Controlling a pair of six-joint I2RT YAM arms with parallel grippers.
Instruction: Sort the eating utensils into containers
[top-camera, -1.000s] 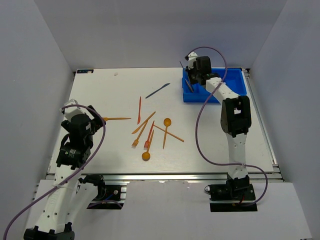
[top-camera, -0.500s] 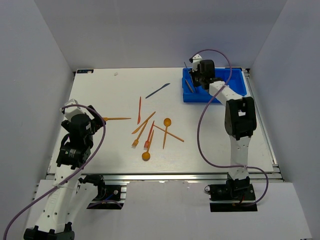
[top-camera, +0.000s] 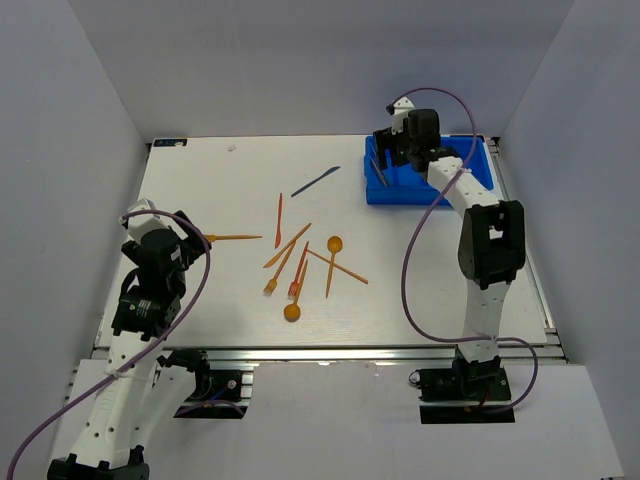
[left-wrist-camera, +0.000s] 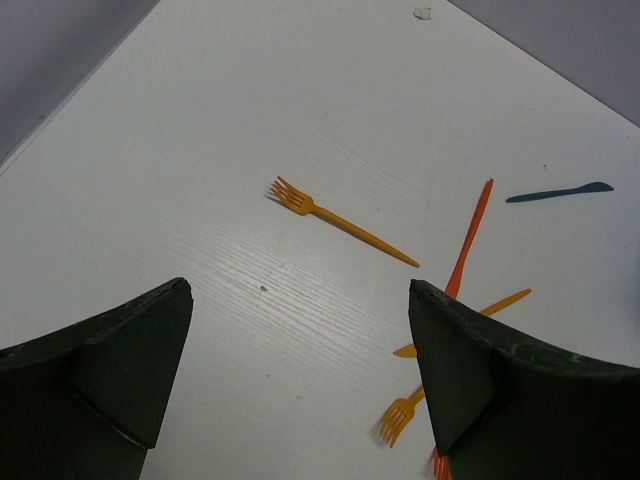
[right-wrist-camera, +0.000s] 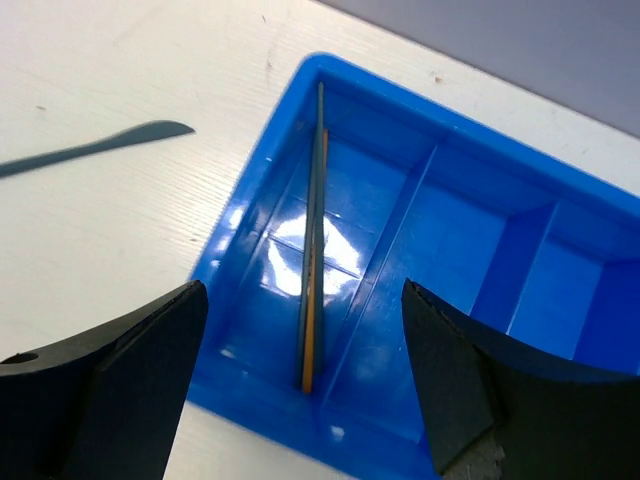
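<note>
My right gripper should move back and down next, onto the handle of the orange spoon (top-camera: 329, 278) nearest the tray, because the handle is below and back of the gripper.
The blue tray (top-camera: 480, 165) sits at the table's far right. Its leftmost compartment holds two dark grey-blue utensils and an orange one (right-wrist-camera: 312, 250), lying side by side on edge. My right gripper (right-wrist-camera: 305, 370) hovers open above that compartment (top-camera: 388, 152), nothing between its fingers. On the white table lie a dark knife (top-camera: 315, 181), an orange knife (top-camera: 278, 207), an orange fork (top-camera: 232, 238) and a cluster of orange forks and spoons (top-camera: 300, 265). My left gripper (top-camera: 192, 238) hangs open at the left, just short of the orange fork (left-wrist-camera: 340, 222).
The tray's other compartments (right-wrist-camera: 520, 250) look bare. The dark knife (right-wrist-camera: 95, 148) lies on the table just left of the tray. Grey walls close in the table on three sides.
My right gripper has gone from shut to open over the tray's left compartment and shifted slightly right. The left arm has not moved.
</note>
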